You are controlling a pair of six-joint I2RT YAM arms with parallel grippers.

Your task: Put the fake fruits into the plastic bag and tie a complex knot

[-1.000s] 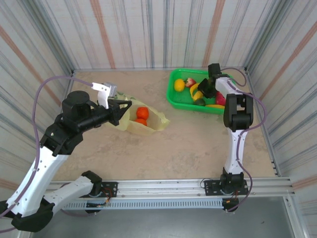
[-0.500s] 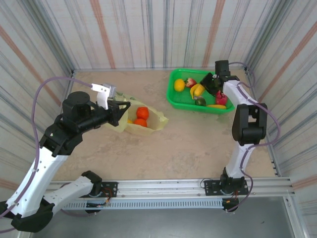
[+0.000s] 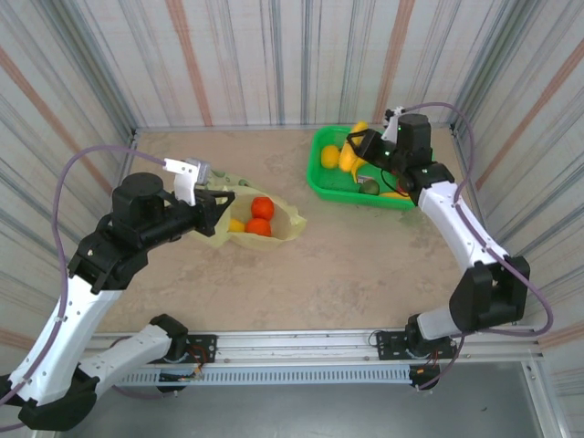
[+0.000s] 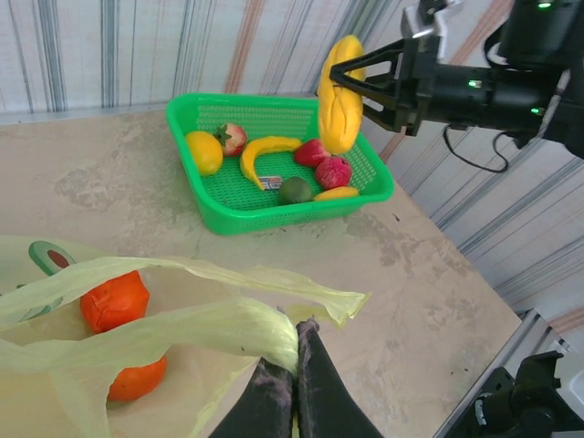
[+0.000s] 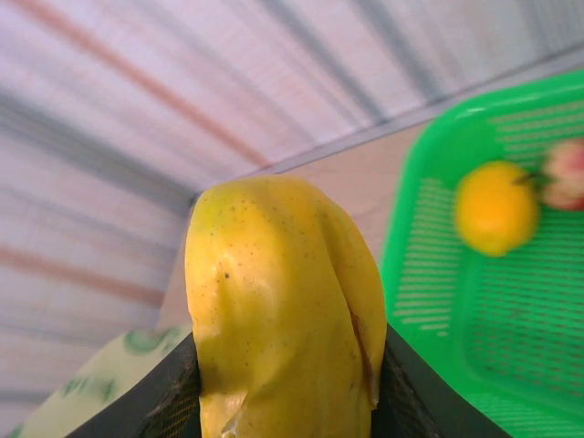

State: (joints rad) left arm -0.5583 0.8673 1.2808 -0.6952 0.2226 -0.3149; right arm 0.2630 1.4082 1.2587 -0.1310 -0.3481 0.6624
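My left gripper holds the bag open, so next I will move my right gripper back past the basket [image 3: 319, 185] and down into the open bag's opening [image 3: 251, 221] to release the banana bunch.
The yellow-green plastic bag [image 3: 278, 233] lies open at mid-left with two orange balls [image 3: 262, 208] inside. My left gripper [image 3: 219, 199] is shut on the bag's upper edge [image 4: 228, 324] and holds the mouth up, its fingertips [image 4: 315, 342] pressed together on the film. My right gripper [image 3: 354, 146] hangs above the left end of the green basket [image 3: 319, 185], shut on a yellow banana bunch [image 5: 283, 310] that stands upright between its fingers [image 5: 169, 401]. The same banana bunch [image 4: 339, 91] is seen above the basket in the left wrist view.
The basket [image 4: 274, 217] holds an orange ball [image 4: 203, 151], a strawberry [image 4: 233, 139], a banana [image 4: 265, 151], red fruits [image 4: 333, 171] and a dark green piece [image 4: 295, 190]. Striped walls close in the table on three sides. Bare tabletop [image 3: 356, 255] lies between bag and basket.
My right arm has lifted the banana bunch out of the basket and swung it up and to the left. The left gripper has kept its hold on the bag and barely shifted.
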